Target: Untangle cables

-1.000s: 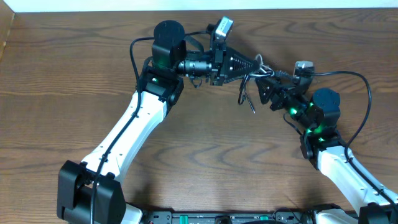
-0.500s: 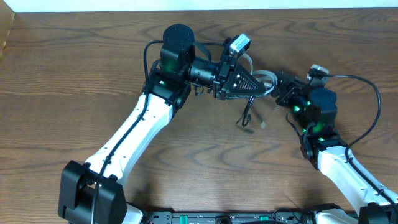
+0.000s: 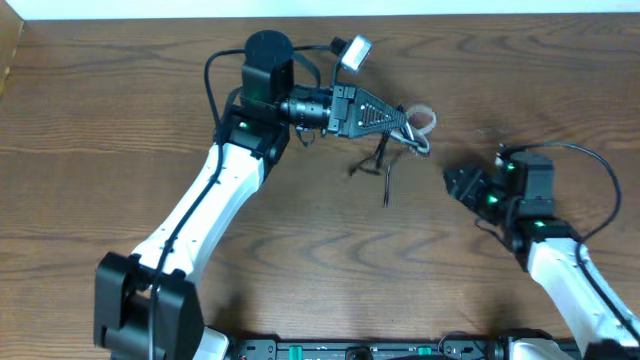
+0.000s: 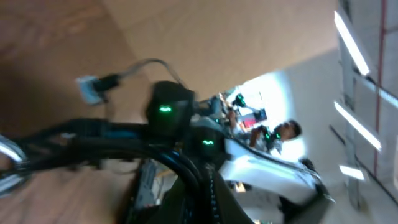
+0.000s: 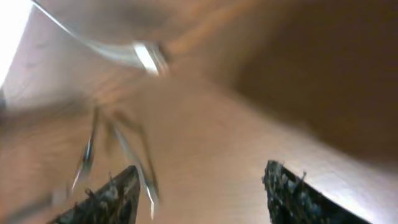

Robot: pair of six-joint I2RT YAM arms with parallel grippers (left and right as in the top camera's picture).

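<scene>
My left gripper needs to move down next toward the bare tabletop beneath the cables and release them there, because the cables still hang in the air above it.
My left gripper is shut on the tangled cables and holds them above the table at the back centre. The white cable curls in a small loop just right of its tips. The black cable hangs down below them in thin strands. My right gripper is open and empty, apart from the cables, to their lower right. In the right wrist view its fingers stand wide apart, with blurred cable strands and a white plug ahead. The left wrist view is blurred and shows the right arm's wrist camera.
The thick black cords of the arms loop beside the right arm and behind the left arm. The brown wooden table has its far edge just behind the left arm's wrist.
My right gripper has let go of the cables and drawn back to the lower right. My left gripper keeps the cables and has stayed nearly in place; the black strands now hang free.
</scene>
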